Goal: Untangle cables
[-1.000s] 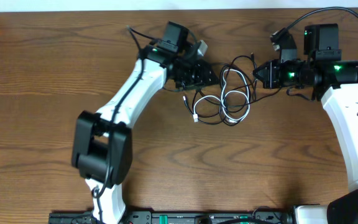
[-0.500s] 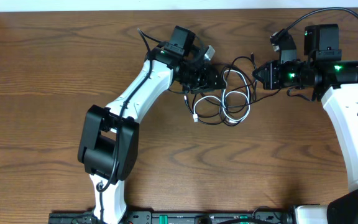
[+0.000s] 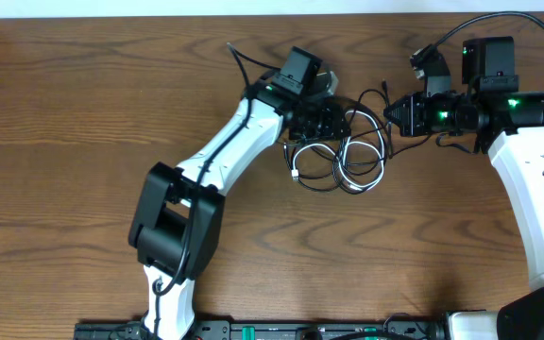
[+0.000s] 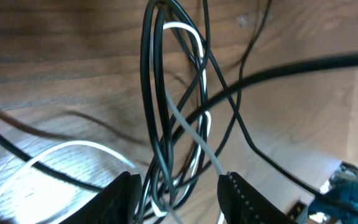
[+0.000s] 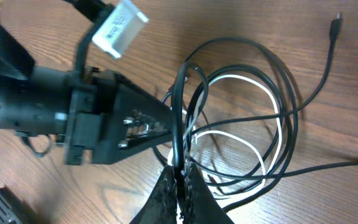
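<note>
The black cable still runs into the loops, so my right gripper will next pull it away from the tangle, to the right in the overhead view, and then let it go.
A tangle of thin black cables (image 3: 321, 183) and a white cable (image 3: 358, 170) lies on the wooden table at centre right. My left gripper (image 3: 340, 121) is at the tangle's upper left. In the left wrist view its fingers (image 4: 179, 200) are open, with black loops (image 4: 151, 93) and the white cable (image 4: 191, 37) passing between them. My right gripper (image 3: 393, 113) is at the tangle's upper right. In the right wrist view it (image 5: 180, 180) is shut on a black cable (image 5: 178, 124), which is lifted off the table. The white cable (image 5: 253, 81) lies beyond it.
A white plug (image 3: 296, 176) lies at the tangle's left edge, and a black plug end (image 5: 336, 20) lies apart on the wood. The left gripper's body (image 5: 104, 118) is close in front of my right fingers. The table's far edge (image 3: 159, 19) runs along the top.
My left arm has moved right, bringing its gripper over the tangle's upper left so the loops sit between its fingers. The right arm has not moved.
</note>
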### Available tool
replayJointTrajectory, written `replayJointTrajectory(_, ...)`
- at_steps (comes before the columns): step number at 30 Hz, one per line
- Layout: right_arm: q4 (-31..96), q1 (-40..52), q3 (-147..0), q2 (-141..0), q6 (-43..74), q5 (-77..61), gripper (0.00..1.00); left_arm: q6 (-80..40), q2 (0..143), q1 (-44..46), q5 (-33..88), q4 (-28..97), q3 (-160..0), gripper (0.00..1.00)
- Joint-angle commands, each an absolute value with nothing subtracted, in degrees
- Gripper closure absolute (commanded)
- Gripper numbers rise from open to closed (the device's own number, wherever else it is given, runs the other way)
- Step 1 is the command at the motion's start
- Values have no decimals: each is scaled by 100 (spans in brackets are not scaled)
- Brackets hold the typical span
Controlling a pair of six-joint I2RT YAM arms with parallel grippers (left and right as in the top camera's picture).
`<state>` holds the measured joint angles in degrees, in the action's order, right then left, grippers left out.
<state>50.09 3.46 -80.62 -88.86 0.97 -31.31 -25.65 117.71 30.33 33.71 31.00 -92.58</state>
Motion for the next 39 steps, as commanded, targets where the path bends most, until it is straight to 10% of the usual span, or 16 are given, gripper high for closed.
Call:
replayJointTrajectory(1,5022,320,-8084,-8772,10,-3253,99,-2880,12162,3148,3039,3028,-9268,60)
replayJointTrajectory(10,5015,320,-8084,-8772,-12,-3249,99,-3033,12516,3288,3002,2652,-9268,71)
replayJointTrajectory(13,5015,320,-8084,-8774,-23,-3179,99,-3030,12490,3275,2875,2670,-9268,92)
replayJointTrajectory(36,5050,-1271,-8084,-9520,886,-2239,99,-1909,9341,1634,2530,4792,-9275,92)
replayJointTrajectory(39,4991,-1188,-8084,-9686,-228,-4110,80,-1940,9288,1643,2783,4748,-9275,92)
